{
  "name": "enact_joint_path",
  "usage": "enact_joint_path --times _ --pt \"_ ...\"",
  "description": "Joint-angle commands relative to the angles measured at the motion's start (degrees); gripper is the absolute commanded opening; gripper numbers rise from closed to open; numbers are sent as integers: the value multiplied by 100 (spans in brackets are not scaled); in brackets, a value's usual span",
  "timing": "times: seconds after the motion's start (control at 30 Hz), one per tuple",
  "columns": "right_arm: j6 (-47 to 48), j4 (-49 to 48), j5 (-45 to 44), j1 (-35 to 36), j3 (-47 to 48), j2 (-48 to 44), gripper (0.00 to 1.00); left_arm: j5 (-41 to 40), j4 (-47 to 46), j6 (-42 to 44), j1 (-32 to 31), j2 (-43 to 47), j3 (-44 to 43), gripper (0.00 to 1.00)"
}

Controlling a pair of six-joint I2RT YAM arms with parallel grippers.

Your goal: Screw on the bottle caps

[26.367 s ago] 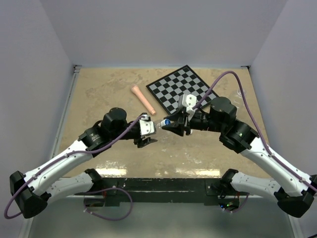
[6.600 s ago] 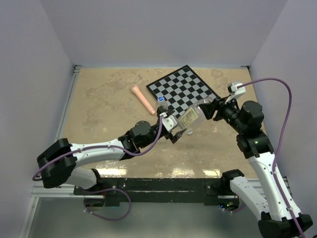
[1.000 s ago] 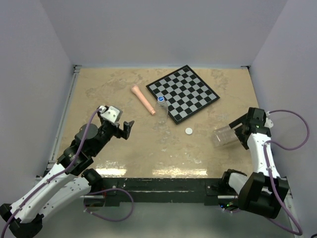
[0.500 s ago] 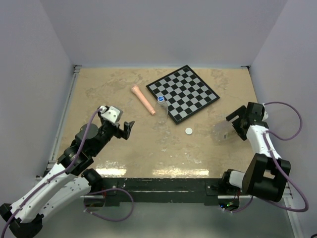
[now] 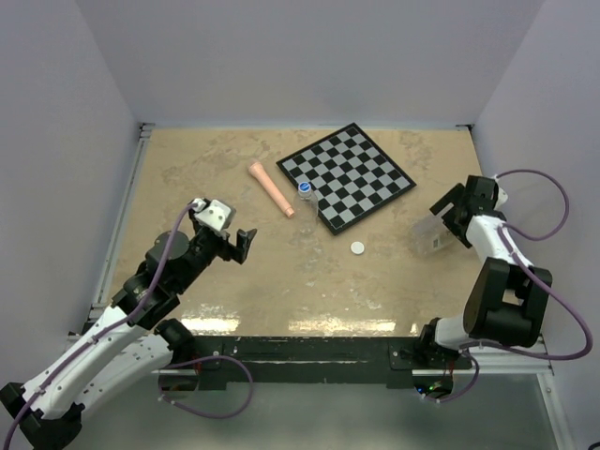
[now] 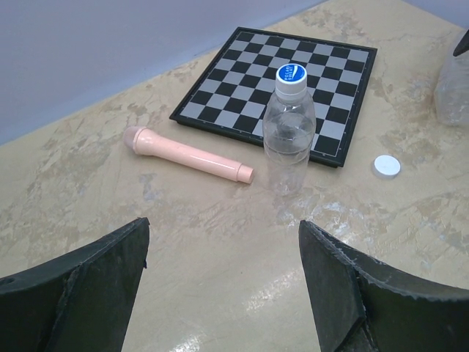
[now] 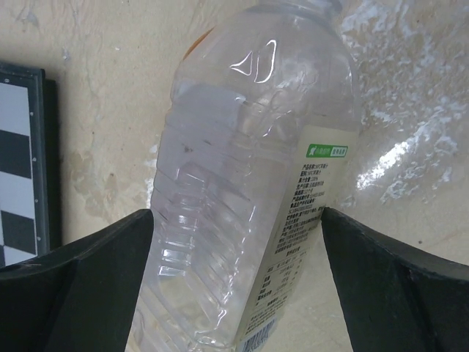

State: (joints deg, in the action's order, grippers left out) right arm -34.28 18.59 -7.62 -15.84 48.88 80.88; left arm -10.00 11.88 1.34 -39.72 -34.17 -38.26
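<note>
My right gripper will next rise off the large bottle, move outward and come down around the large bottle's labelled middle point(image 5: 434, 236) point(image 7: 253, 213) to close, because the large bottle lies at a slant between my gripper's fingers.
The small clear bottle point(image 5: 305, 199) point(image 6: 289, 136) stands upright at the chessboard's near edge with the blue cap point(image 5: 305, 187) point(image 6: 292, 75) on its neck. On the table right of it lies the white cap point(image 5: 357, 247) point(image 6: 386, 166). At the right side, my right gripper point(image 5: 449, 221) point(image 7: 236, 214) has its jaws spread wide around the large labelled bottle point(image 5: 427, 237) point(image 7: 242, 139) point(image 6: 453, 84), not yet closed on its sides; the bottle's neck points away and has no cap. My left gripper point(image 5: 231, 246) point(image 6: 224, 224) hovers open and empty at the left, facing the small bottle.
A pink tapered stick point(image 5: 272, 187) point(image 6: 189, 152) lies left of the small bottle. The black-and-white chessboard point(image 5: 352, 169) point(image 6: 234, 81) sits at the back centre. Grey walls close in the table on three sides.
My right arm has moved from the small bottle at the centre down to the large bottle on the right side. The left gripper has shifted leftward, still open.
</note>
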Motion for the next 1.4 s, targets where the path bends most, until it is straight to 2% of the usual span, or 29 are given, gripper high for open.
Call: enact_joint_path --times 0.0,0.13,0.27,0.57,0.87,0.97,1.1,1.37 --pt "484 549 -1161 299 454 401 99 147 -204 120 61 -37 29 87" --pt "572 882 -1987 975 1174 1103 98 174 -212 121 88 -45 20 87" --pt "484 1129 -2445 1415 1589 1693 99 183 -212 129 114 -46 47 87" --pt "589 1647 -2833 1689 2361 1650 99 253 -230 138 132 -98 47 87" --pt "669 1982 -2412 1689 3355 1685 98 270 -230 147 140 -107 47 87" --pt "555 1956 -2403 1601 3347 1589 98 270 -221 156 140 -98 55 87" --pt "484 1675 -1894 1224 3128 1448 99 288 -230 147 140 -81 56 87" --pt "238 1508 -1629 1100 2969 1755 99 332 -230 147 140 -54 64 87"
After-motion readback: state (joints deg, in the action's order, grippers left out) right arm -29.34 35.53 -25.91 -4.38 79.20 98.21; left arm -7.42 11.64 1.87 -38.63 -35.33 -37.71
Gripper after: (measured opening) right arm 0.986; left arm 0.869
